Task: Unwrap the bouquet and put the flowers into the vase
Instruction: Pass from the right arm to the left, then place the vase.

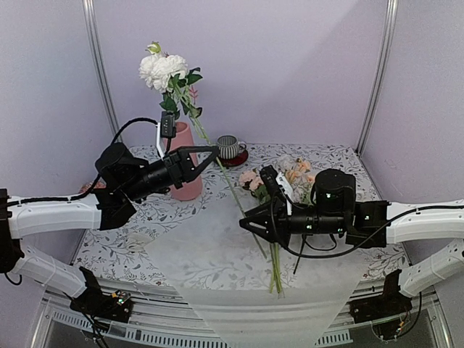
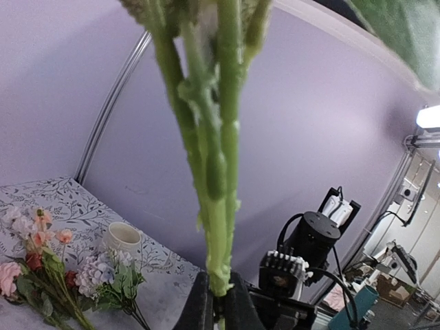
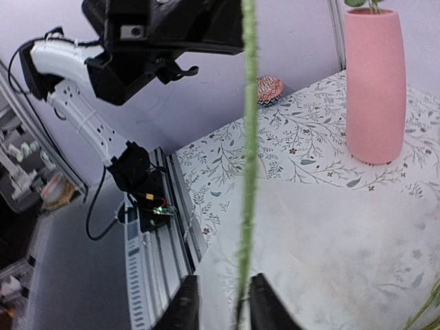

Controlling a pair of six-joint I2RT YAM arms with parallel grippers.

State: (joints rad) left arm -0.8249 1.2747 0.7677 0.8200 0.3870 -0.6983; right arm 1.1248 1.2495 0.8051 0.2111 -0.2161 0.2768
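The white-bloomed flower's stem hangs long, so it goes up and left in the top view over the vase's opening (image 1: 180, 126) next. Then my left gripper lowers and releases it.
My left gripper (image 1: 211, 153) (image 2: 220, 297) is shut on the thick green stem (image 2: 218, 206) of a white-bloomed flower (image 1: 162, 69), which slants up over the pink vase (image 1: 187, 174) (image 3: 373, 82). The same stem (image 3: 247, 137) runs down between the fingers of my right gripper (image 1: 247, 217) (image 3: 218, 304), whose jaws stand a little apart with gaps on both sides. The translucent white wrapping paper (image 1: 217, 254) lies spread flat on the table. More flowers (image 1: 283, 180) (image 2: 41, 268), pink, peach and lavender, lie behind my right arm, their stems (image 1: 275, 270) reaching toward the front edge.
A grey striped mug (image 1: 230, 146) on a saucer stands at the back, right of the vase. A cream mug (image 2: 122, 239) sits beyond the lying flowers. A red patterned dish (image 3: 269, 90) is near the table's left edge. Lilac walls with metal posts close in the table.
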